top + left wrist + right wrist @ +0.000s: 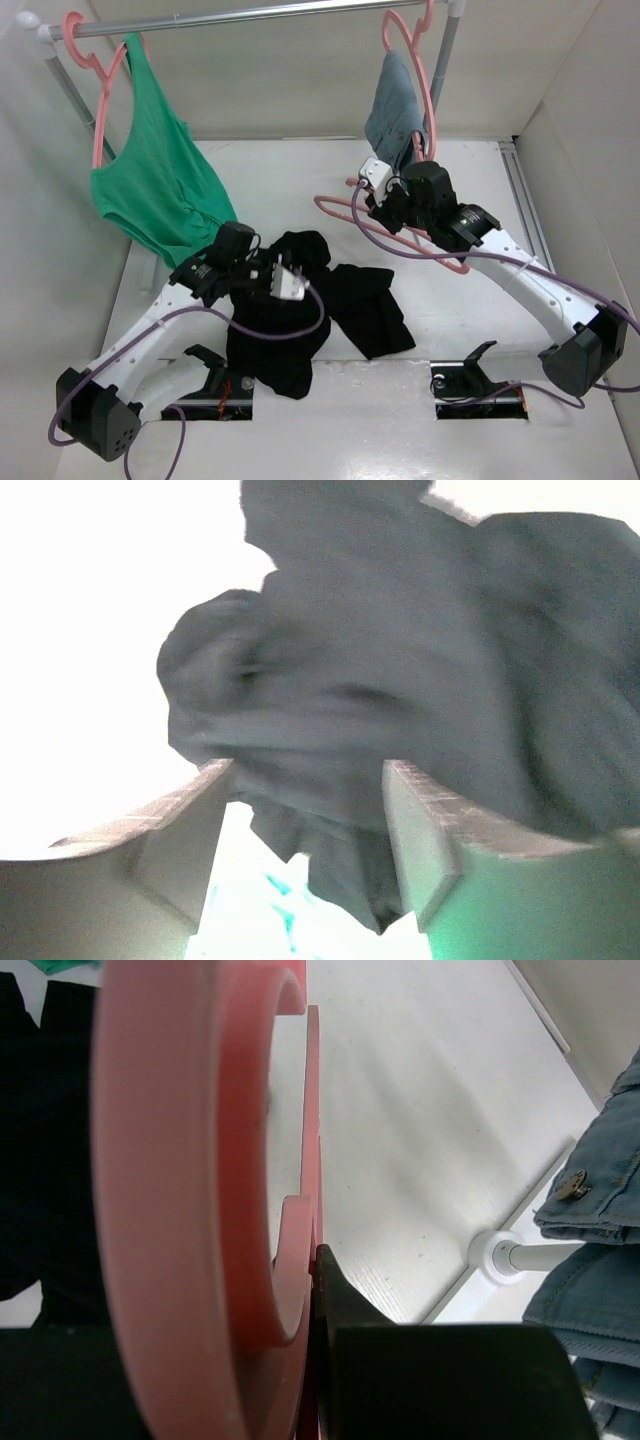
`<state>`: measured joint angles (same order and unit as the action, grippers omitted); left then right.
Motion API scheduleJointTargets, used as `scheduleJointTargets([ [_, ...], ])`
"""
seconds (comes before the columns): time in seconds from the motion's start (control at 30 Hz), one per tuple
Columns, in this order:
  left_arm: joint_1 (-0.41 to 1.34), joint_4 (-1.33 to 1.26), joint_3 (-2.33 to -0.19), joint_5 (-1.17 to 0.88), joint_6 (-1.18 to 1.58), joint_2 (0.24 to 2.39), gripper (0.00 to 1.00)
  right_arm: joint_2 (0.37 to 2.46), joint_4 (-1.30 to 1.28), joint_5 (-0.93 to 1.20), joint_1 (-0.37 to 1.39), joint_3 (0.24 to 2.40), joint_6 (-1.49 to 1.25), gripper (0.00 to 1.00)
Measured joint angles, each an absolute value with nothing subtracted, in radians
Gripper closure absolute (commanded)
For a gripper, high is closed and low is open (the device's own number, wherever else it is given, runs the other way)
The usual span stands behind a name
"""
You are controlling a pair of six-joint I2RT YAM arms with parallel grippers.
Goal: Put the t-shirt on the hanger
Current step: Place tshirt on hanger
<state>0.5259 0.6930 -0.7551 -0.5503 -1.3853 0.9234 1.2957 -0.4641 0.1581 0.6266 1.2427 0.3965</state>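
Observation:
My left gripper is still above the black t-shirt, with no fold between its open fingers yet. It should next move outward and down to the bunched upper part of the black t-shirt.
The black t-shirt [360, 310] lies crumpled on the white table between the arms. My left gripper [298, 264] is above it, not yet at its bunched upper part. In the left wrist view its fingers [420, 820] stand apart, with dark cloth [400, 680] lying beyond them on the table and light showing beside it. The pink hanger [455, 264] is held up off the table at centre right. My right gripper [370, 203] is shut on it near the hook. In the right wrist view the black finger [350, 1310] presses against the pink plastic [170, 1160].
A rail [270, 12] runs across the back. On it hang a green tank top [150, 185] and a grey-blue cloth [398, 105], each on its own pink hanger. The rail's post foot [495, 1253] stands near the right gripper. White walls close in both sides.

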Motion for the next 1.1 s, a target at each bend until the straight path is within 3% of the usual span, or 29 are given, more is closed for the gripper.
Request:
scheduleJointTargets([
  [0.1,0.494,0.446,-0.778,-0.566,-1.114,0.979,0.46,1.296,-0.464,0.162,0.627,1.243,0.397,1.0],
  [0.17,0.493,0.349,-0.811,-0.58,-1.005,1.051,0.39,1.296,-0.464,0.163,0.627,1.243,0.397,1.0],
  [0.27,0.515,0.255,-0.871,-0.567,-0.906,1.201,0.39,1.296,-0.464,0.164,0.623,1.243,0.397,1.0],
  [0.53,0.545,0.208,-0.896,-0.526,-0.901,1.461,0.34,1.296,-0.464,0.163,0.589,1.243,0.397,1.0],
  [0.8,0.577,0.138,-0.897,-0.426,-1.033,1.546,0.4,1.296,-0.464,0.167,0.539,1.243,0.397,1.0],
  [0.93,0.574,0.138,-0.897,-0.381,-1.116,1.602,0.51,1.296,-0.464,0.175,0.505,1.243,0.402,1.0],
  [0.97,0.574,0.138,-0.897,-0.374,-1.129,1.614,0.67,1.296,-0.465,0.177,0.496,1.243,0.403,1.0],
  [1.1,0.574,0.155,-0.92,-0.36,-1.142,1.64,0.94,1.296,-0.472,0.189,0.477,1.248,0.409,1.0],
])
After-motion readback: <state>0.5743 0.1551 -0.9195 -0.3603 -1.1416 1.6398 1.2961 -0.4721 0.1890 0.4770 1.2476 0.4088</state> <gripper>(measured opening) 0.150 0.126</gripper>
